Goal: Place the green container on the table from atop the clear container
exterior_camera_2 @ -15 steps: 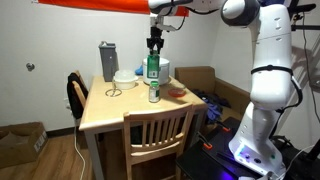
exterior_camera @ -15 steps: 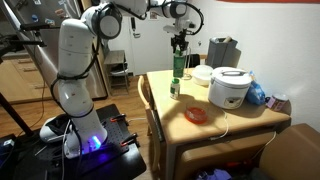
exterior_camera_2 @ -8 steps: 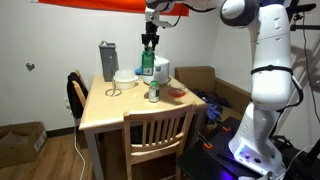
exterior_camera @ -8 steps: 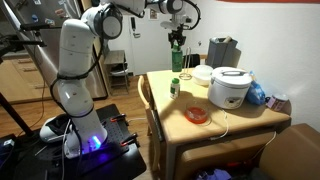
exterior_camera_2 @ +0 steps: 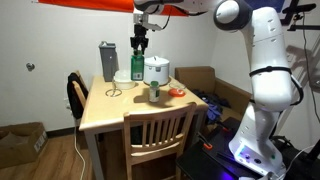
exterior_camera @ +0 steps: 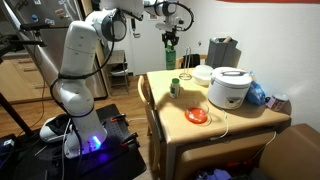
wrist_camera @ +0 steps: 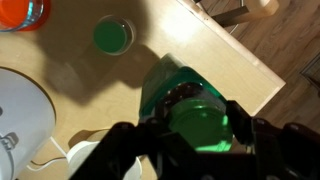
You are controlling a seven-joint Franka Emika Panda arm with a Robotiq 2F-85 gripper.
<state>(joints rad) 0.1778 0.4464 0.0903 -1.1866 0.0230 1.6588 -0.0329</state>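
Observation:
The green container comes down next until its base stands on the bare tabletop (exterior_camera_2: pixel 133 102) beside the clear container below my gripper, which then releases the green container's top.
My gripper (exterior_camera: pixel 169 38) is shut on the top of the green container (exterior_camera: pixel 170 55), a slim green cylinder, and holds it in the air above the far side of the tan wooden table (exterior_camera: pixel 240 122). Both also show in an exterior view, gripper (exterior_camera_2: pixel 138 44) and green container (exterior_camera_2: pixel 138 65). The clear container (exterior_camera: pixel 174 87) stands alone on the table, also visible in an exterior view (exterior_camera_2: pixel 154 93). In the wrist view the green container (wrist_camera: pixel 170 85) sits between my fingers (wrist_camera: pixel 195 120), with the clear container (wrist_camera: pixel 113 35) below and apart from it, near the table edge.
A white rice cooker (exterior_camera: pixel 230 87), a flat orange dish (exterior_camera: pixel 197 115), a white bowl (exterior_camera: pixel 203 74) and a grey upright bin (exterior_camera: pixel 221 50) stand on the table. A wooden chair (exterior_camera_2: pixel 155 135) is pushed against the table's near side.
The green container has moved away from the clear container. My gripper carried it sideways, away from the clear container, which stayed in place.

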